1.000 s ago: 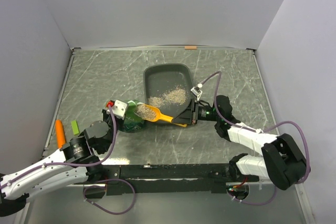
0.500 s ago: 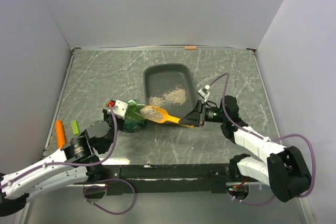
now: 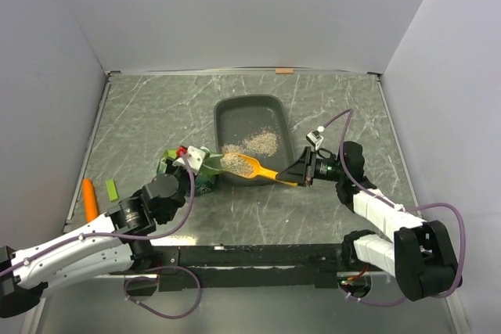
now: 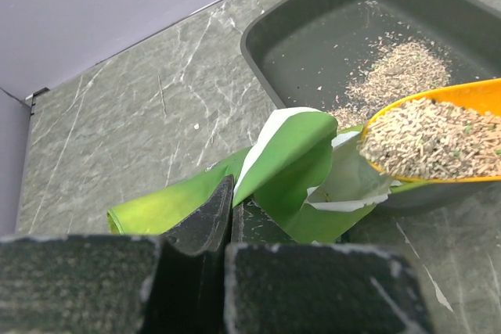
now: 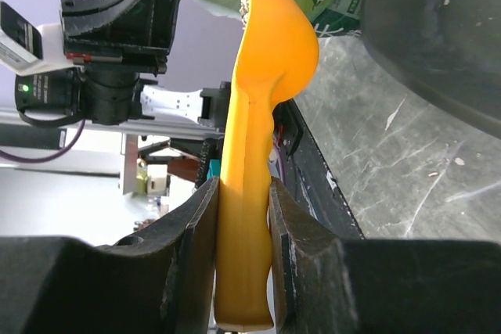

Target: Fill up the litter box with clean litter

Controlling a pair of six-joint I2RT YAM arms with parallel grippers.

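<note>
My right gripper swings outward next, tips the scoop over the box point(image 3: 220, 119), then lowers it onto the bare tabletop point(image 3: 311, 117) beside the box and then releases it, as litter heaps the scoop's bowl.
The dark grey litter box point(image 3: 220, 119) lies at mid-table, also seen in the left wrist view point(image 4: 258, 41). A small pile of clean litter point(image 3: 257, 143) point(image 4: 401, 68) lies in its middle. My right gripper point(image 3: 302, 175) point(image 5: 244, 193) is shut on the handle of an orange scoop point(image 3: 252, 167) point(image 5: 266, 60). The scoop's bowl is heaped with litter point(image 4: 434, 140) and hangs level over the box's near-left corner. My left gripper point(image 3: 190, 165) point(image 4: 229, 193) is shut on the edge of the green bag point(image 3: 205, 180) point(image 4: 290, 158), holding its mouth up beside the box.
An orange stick-shaped item point(image 3: 90, 197) and a small green piece point(image 3: 111, 190) lie by the left wall. A strip of orange tape point(image 3: 283, 71) marks the back edge. Grey walls enclose the table on three sides.
The right gripper has drawn back a little to the right, with the loaded scoop still at the bag's mouth. The left arm has shifted right over the bag.
</note>
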